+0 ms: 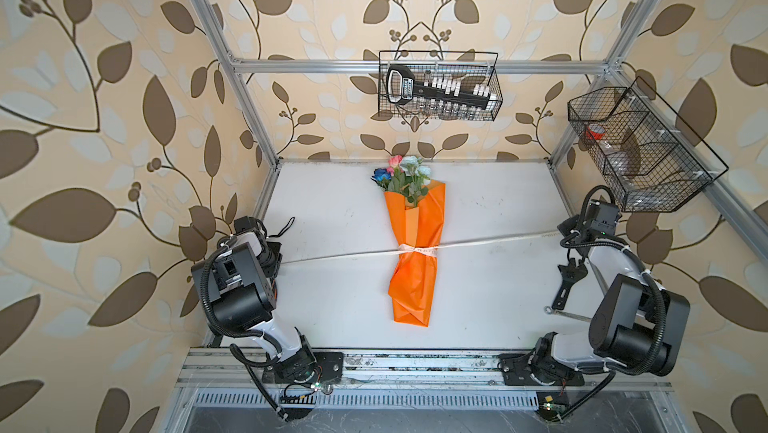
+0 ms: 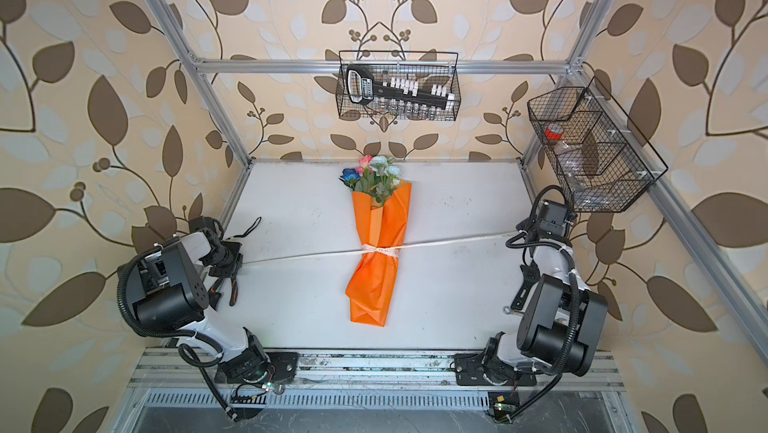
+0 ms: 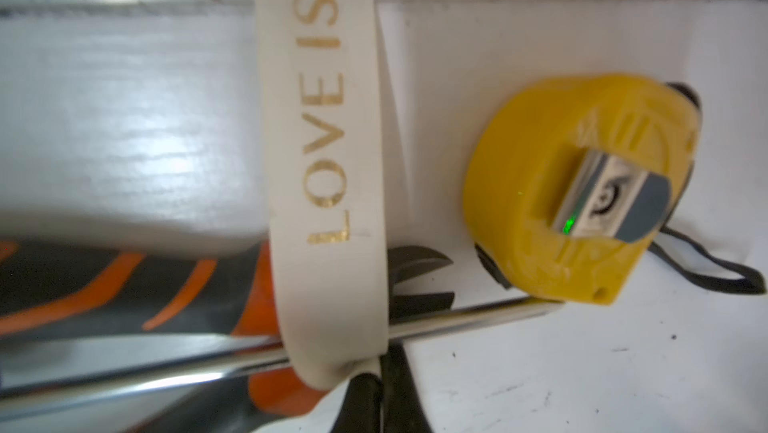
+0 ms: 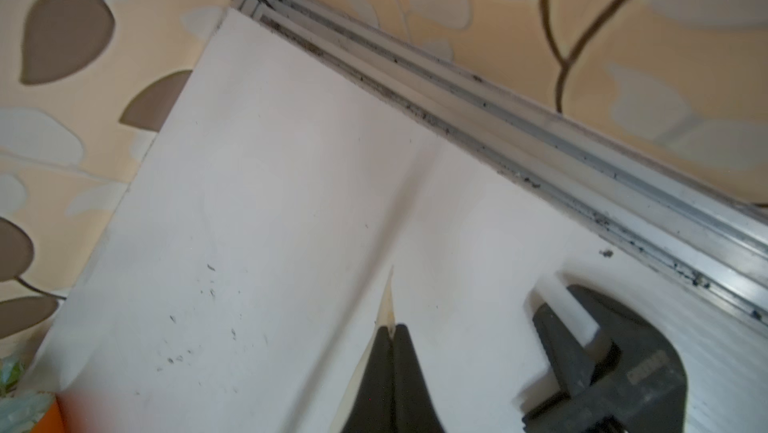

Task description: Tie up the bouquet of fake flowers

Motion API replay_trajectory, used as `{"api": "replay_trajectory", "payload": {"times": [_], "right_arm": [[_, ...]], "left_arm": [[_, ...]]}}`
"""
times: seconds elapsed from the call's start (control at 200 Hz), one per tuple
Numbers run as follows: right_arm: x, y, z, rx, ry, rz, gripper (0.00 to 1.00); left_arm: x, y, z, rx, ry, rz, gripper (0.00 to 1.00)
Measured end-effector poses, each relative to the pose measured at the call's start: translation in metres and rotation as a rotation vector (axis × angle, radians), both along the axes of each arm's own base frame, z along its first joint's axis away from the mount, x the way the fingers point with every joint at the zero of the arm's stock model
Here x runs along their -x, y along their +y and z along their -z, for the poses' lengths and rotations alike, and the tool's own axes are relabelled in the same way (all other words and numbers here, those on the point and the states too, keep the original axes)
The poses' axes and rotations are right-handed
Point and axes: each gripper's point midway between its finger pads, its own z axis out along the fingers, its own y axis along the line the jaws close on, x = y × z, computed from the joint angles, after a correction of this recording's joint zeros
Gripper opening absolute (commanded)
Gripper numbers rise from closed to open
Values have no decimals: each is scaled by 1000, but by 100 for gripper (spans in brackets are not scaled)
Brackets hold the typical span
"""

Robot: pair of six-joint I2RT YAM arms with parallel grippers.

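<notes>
My right gripper draws slightly back toward the dark adjustable wrench next, away from the bouquet, releasing the ribbon already taut around the bouquet's narrow part.
The bouquet of fake flowers lies mid-table in both top views, in orange wrapping, with pink, pale and dark blue blooms toward the back wall. A cream ribbon goes round its narrow waist and runs taut to both sides. My left gripper is shut on the ribbon's left end, which carries gold lettering. At the table's right side my right gripper is shut on the other end, with a sliver of ribbon poking past its fingertips.
By the left gripper lie a yellow tape measure and pliers with orange-black handles. A dark adjustable wrench lies by the right gripper. Wire baskets hang on the back frame and the right frame.
</notes>
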Motion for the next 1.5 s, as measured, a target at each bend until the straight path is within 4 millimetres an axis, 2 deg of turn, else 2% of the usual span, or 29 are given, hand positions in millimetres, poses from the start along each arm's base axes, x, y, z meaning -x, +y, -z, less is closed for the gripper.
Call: {"api": "replay_trajectory", "payload": {"times": [0.12,0.35,0.56,0.98,1.1,1.205,1.33,1.395,1.435,1.5], "right_arm": [[9,-11,15,-20,62,31,0],[-2,-14,19,-35,86,10,0],[-6,-13,20,-50,82,-4,0],[-3,-14,21,-56,85,8,0],[0,-11,20,-62,61,14,0],[13,-6,16,-58,44,21,0],[26,-1,9,-52,10,24,0],[31,-8,-10,-13,-52,50,0],[31,-6,-23,13,-91,48,0],[30,6,-35,38,-129,20,10]], "left_arm": [[4,15,0,25,-19,-51,0],[9,44,-1,46,-47,-132,0],[21,61,0,49,-55,-195,0],[21,60,-3,51,-75,-194,0],[10,47,-13,27,-106,-146,0],[-14,24,-31,-9,-164,-52,0],[-47,-28,-51,-29,-232,116,0],[-59,-60,-58,-28,-259,207,0],[-64,-80,-60,-23,-268,259,0],[-70,-112,-61,-11,-281,347,0]]}}
